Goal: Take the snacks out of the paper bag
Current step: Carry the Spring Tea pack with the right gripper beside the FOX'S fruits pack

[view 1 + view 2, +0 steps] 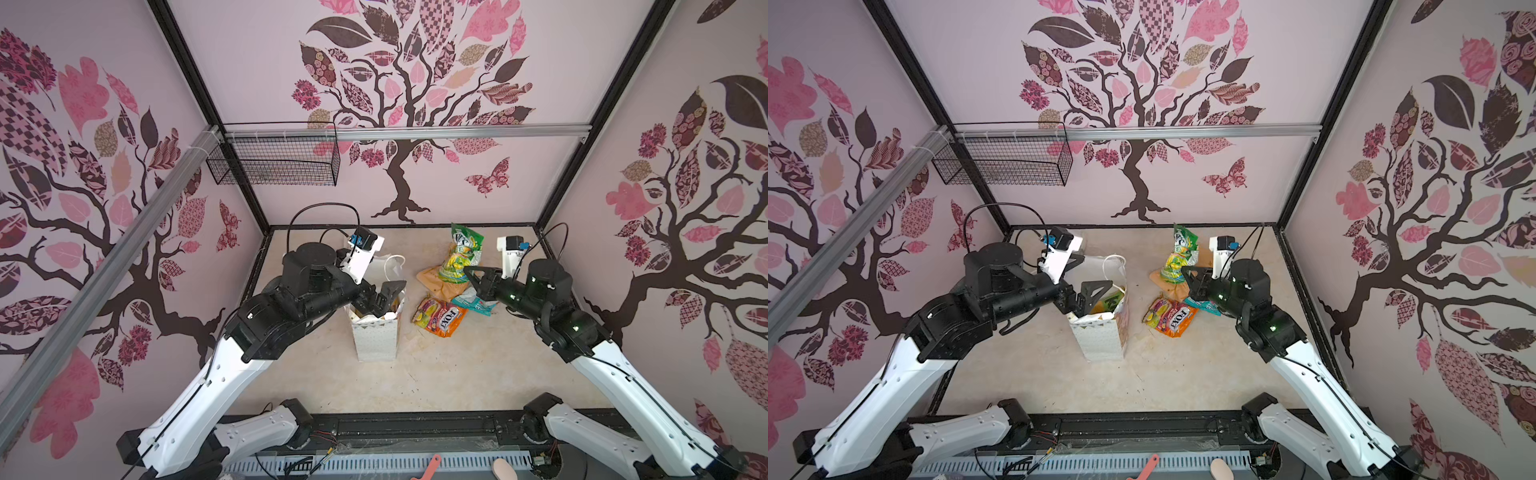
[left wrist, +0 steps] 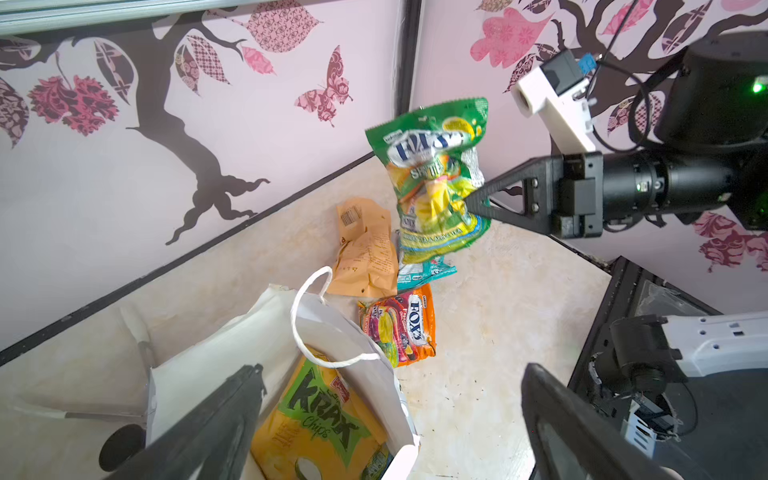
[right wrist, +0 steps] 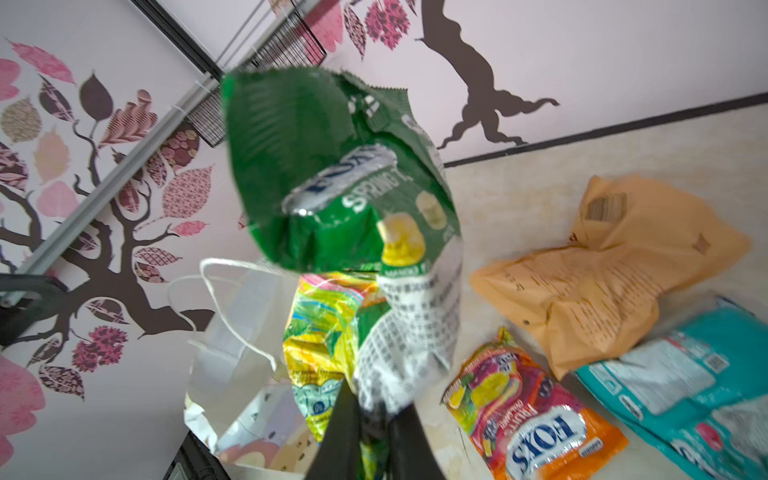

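My right gripper moves down and draws back nearer my base next, to release the end on the bare tabletop (image 1: 467,329) beside the orange-red FOX'S packet.
The white paper bag (image 1: 376,336) stands upright at mid-table with a yellow-orange chips packet (image 2: 316,419) inside. My left gripper (image 1: 384,297) hangs open over its mouth, one finger above the inside and the other finger (image 2: 582,436) outside the rim. My right gripper (image 1: 471,276) is shut on the lower end of a green-yellow FOX'S packet (image 1: 463,253) and holds it upright above the table. Under it lie a tan-orange packet (image 1: 432,280), a teal packet (image 1: 473,303) and an orange-red FOX'S packet (image 1: 440,316), to the right of the bag.
A black wire basket (image 1: 274,160) hangs on the back wall at the left. A dark round object (image 2: 120,446) sits by the bag's far side. Walls close in the table on three sides. A black rail (image 1: 415,426) runs along the front edge.
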### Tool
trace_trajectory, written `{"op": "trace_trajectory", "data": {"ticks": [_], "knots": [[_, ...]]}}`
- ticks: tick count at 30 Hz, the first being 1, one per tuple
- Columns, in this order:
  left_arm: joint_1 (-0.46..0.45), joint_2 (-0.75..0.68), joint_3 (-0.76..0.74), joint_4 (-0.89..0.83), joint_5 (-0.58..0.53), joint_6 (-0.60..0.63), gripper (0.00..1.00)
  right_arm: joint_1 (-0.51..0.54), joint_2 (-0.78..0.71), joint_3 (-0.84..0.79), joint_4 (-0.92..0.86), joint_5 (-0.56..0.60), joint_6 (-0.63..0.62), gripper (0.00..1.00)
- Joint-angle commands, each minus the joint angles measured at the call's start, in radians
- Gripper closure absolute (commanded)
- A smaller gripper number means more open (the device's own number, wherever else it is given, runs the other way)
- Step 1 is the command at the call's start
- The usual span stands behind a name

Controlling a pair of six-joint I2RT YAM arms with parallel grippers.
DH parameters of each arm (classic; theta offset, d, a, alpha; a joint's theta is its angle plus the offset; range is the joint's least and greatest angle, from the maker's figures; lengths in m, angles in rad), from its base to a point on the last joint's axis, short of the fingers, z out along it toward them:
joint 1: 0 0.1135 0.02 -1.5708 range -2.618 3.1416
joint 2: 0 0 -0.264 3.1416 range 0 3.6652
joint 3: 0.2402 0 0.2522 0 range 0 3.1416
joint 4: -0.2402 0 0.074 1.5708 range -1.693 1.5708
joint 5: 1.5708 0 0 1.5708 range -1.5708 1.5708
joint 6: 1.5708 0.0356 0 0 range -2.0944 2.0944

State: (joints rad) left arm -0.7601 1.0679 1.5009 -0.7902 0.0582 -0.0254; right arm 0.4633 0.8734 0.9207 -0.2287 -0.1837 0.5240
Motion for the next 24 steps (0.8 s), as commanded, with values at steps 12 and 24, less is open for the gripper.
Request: {"op": "trace_trajectory", "data": {"ticks": [12, 24], "knots": [[-0.002, -0.018, -0.061, 0.000, -0.115, 0.004, 0.01, -0.004, -0.289, -0.447, 0.003, 0.234, 0.138, 1.00], [-0.002, 0.035, -0.044, -0.013, -0.170, -0.040, 0.02, -0.006, -0.129, -0.605, 0.228, 0.137, 0.157, 1.00]]}}
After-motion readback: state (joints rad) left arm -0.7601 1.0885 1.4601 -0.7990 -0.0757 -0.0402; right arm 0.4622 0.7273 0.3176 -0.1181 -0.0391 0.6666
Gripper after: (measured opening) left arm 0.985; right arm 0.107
